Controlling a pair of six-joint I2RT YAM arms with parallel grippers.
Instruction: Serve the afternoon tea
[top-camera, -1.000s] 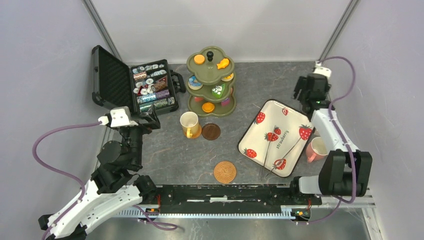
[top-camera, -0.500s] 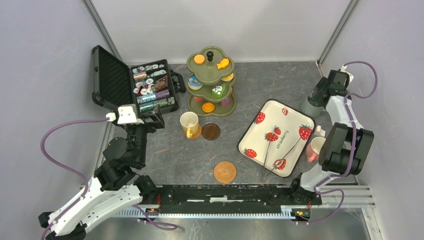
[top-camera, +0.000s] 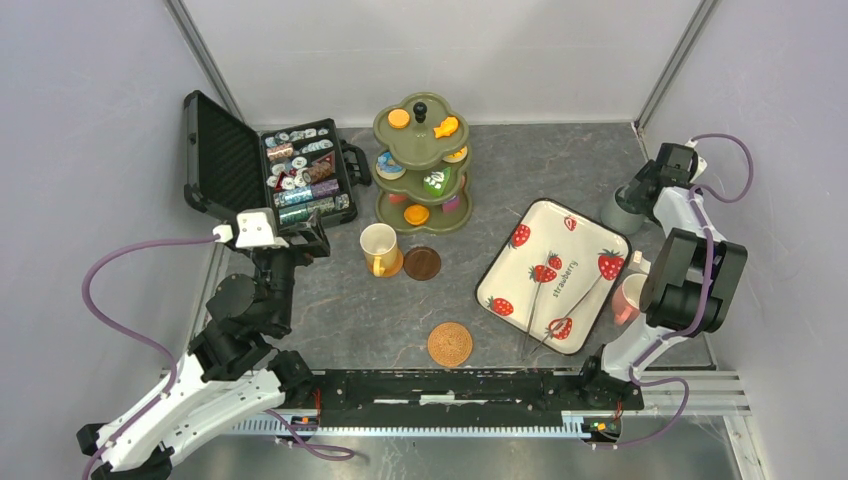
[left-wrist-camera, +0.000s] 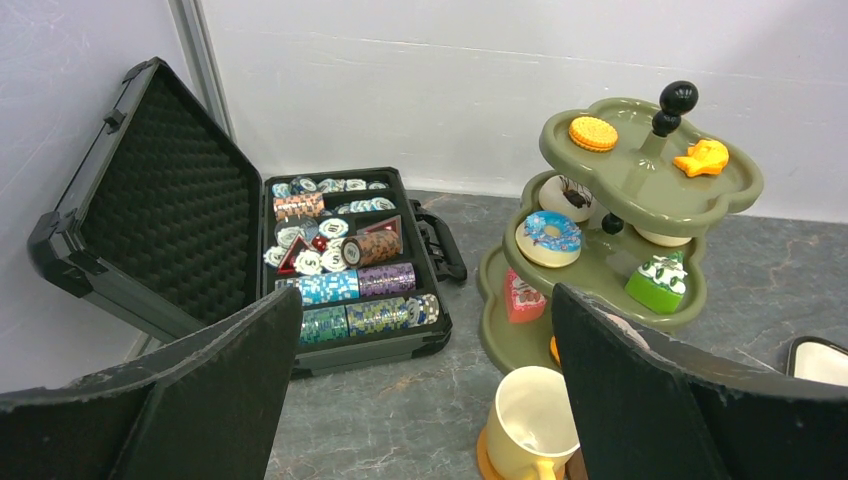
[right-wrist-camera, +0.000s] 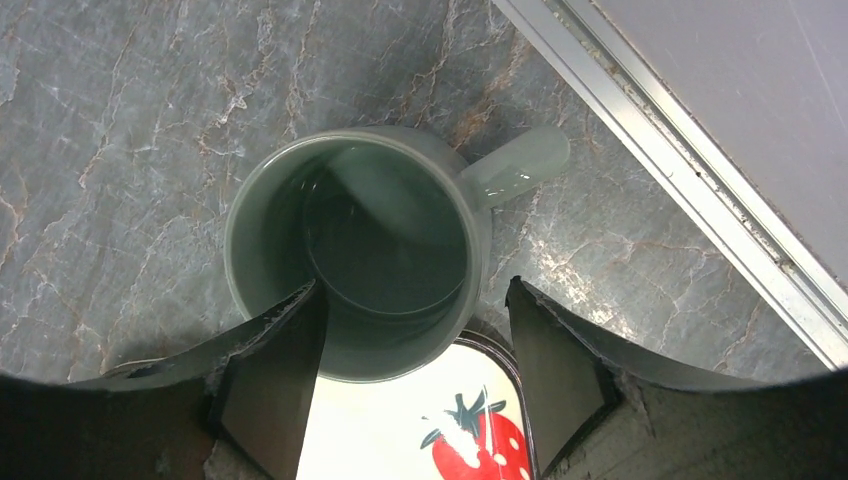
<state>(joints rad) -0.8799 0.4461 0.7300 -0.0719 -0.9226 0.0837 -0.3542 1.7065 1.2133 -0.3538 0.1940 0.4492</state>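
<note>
I next raise my right gripper back toward the pink mug (top-camera: 633, 297) nearer my base, then lower it to the mug's pink rim beside the tray.
The olive-green three-tier stand (top-camera: 422, 165) holds toy cakes and donuts; it also shows in the left wrist view (left-wrist-camera: 640, 180). The yellow mug (top-camera: 378, 247) stands on a coaster, with a dark brown coaster (top-camera: 422, 263) beside it and a woven coaster (top-camera: 450, 343) nearer the front. The pink mug (top-camera: 633, 297) sits at the right edge. The grey-green mug (top-camera: 622, 212) stands upright at the back right. My right gripper (top-camera: 640, 195) is open just above it (right-wrist-camera: 350, 250), fingers (right-wrist-camera: 270, 380) straddling its near rim. My left gripper (top-camera: 305, 232) is open and empty, left of the yellow mug (left-wrist-camera: 530, 420).
An open black case of poker chips (top-camera: 300, 175) lies at the back left. A white strawberry tray (top-camera: 552, 275) with metal tongs lies right of centre, its corner under my right gripper (right-wrist-camera: 400, 420). The enclosure wall rail (right-wrist-camera: 680, 180) runs close to the right of the grey-green mug.
My right arm has swung out to the right wall and come down over the grey-green mug. My left gripper has shifted slightly right and forward.
</note>
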